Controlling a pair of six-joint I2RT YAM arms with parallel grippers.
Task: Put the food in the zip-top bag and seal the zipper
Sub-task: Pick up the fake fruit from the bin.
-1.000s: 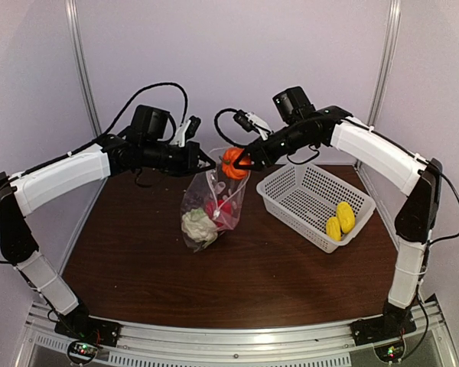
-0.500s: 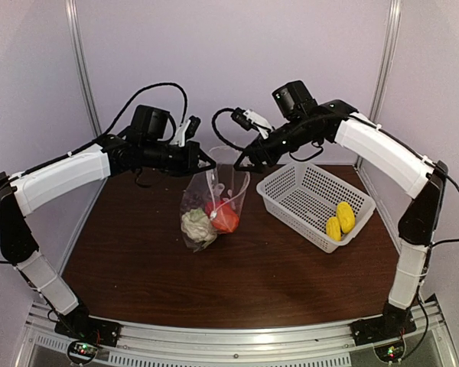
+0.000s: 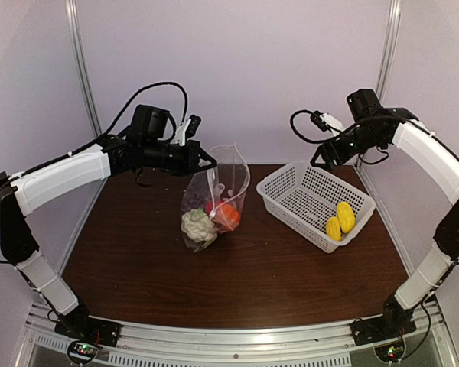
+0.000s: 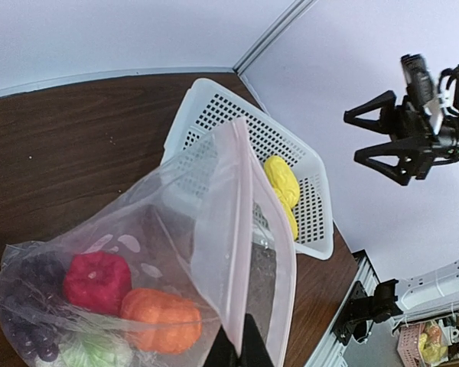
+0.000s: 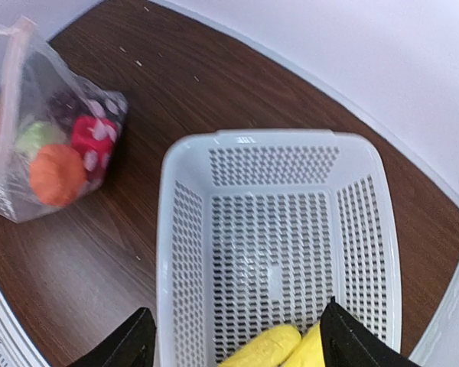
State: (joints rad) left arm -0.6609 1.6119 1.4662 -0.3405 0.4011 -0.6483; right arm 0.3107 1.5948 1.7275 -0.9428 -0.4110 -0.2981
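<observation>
I will next lower my right gripper with open fingers into the white basket (image 3: 279, 183), onto the larger yellow piece (image 3: 346, 216), and close it, because that food is still outside the bag.
The clear zip-top bag (image 3: 214, 195) stands on the table, its mouth held up by my left gripper (image 3: 206, 160), which is shut on the zipper (image 4: 243, 222) edge. Inside lie food pieces: the white cauliflower (image 3: 197, 225), red pepper (image 4: 97, 281), orange piece (image 4: 161, 319) and dark grapes (image 4: 23, 306). Two yellow pieces (image 3: 340, 218) rest in the white basket (image 3: 279, 183). My right gripper (image 3: 321, 157) hangs open and empty above the basket's far side, with the yellow pieces (image 5: 283, 348) well below its fingers, at the basket's near end.
The white mesh basket (image 5: 176, 229) sits at the right of the brown table, a short gap from the bag (image 5: 46, 138). Pale walls with metal posts close in the back and sides. The arm bases stand on a rail at the near edge.
My right gripper let the orange piece drop into the bag, opened, and swung right to above the basket. The left gripper has held still on the bag's mouth.
</observation>
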